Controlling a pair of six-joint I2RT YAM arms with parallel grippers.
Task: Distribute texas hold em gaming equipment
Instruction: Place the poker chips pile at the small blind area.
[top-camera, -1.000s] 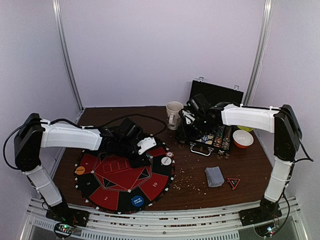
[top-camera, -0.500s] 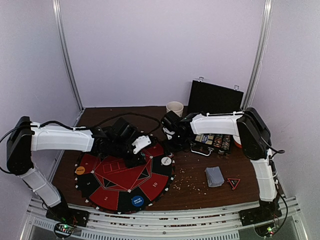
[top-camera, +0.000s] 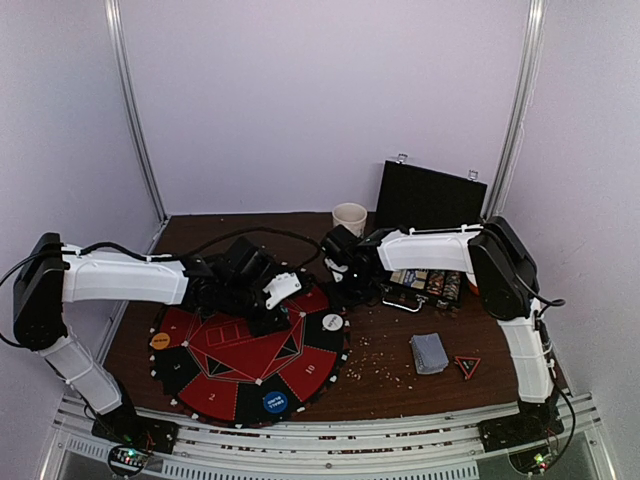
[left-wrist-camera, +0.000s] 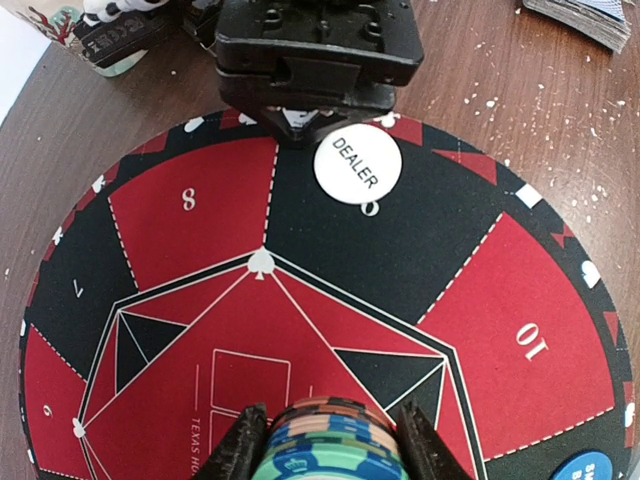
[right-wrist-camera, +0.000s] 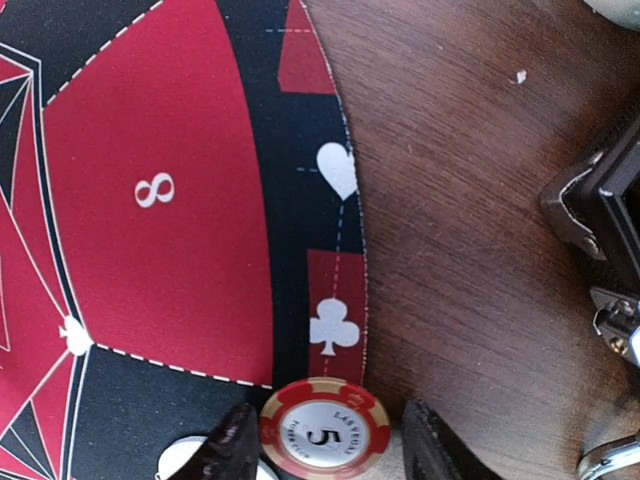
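Note:
I will move my left gripper back and down to let go of the stack on the red section (left-wrist-camera: 542, 390) between the DEALER button (left-wrist-camera: 357, 170) and the blue disc, because that section is bare.
A round red and black poker mat (top-camera: 230, 355) lies on the table's left half. My left gripper (top-camera: 275, 312) hangs over the mat's middle, shut on a stack of striped-edge poker chips (left-wrist-camera: 335, 432). My right gripper (top-camera: 343, 285) is low over the mat's far right rim. Its jaws stand open around a red "5" chip (right-wrist-camera: 325, 432) that lies flat on the rim and touches the left finger. A white DEALER button (left-wrist-camera: 357, 170) lies just beside it. An orange disc (top-camera: 160, 340) and a blue disc (top-camera: 275, 402) sit on the mat's edge. A deck of cards (top-camera: 430, 352) lies to the right.
An open black chip case (top-camera: 428, 200) with rows of chips (top-camera: 432, 285) stands at the back right, its corner close to my right gripper (right-wrist-camera: 605, 200). A cream mug (top-camera: 350, 215) stands behind that gripper. A red triangle piece (top-camera: 466, 365) lies near the deck. Crumbs dot the wood.
My right arm swung from the chip case left to the mat's far rim, then dropped slightly. My left gripper shifted a little over the mat, still holding the chips.

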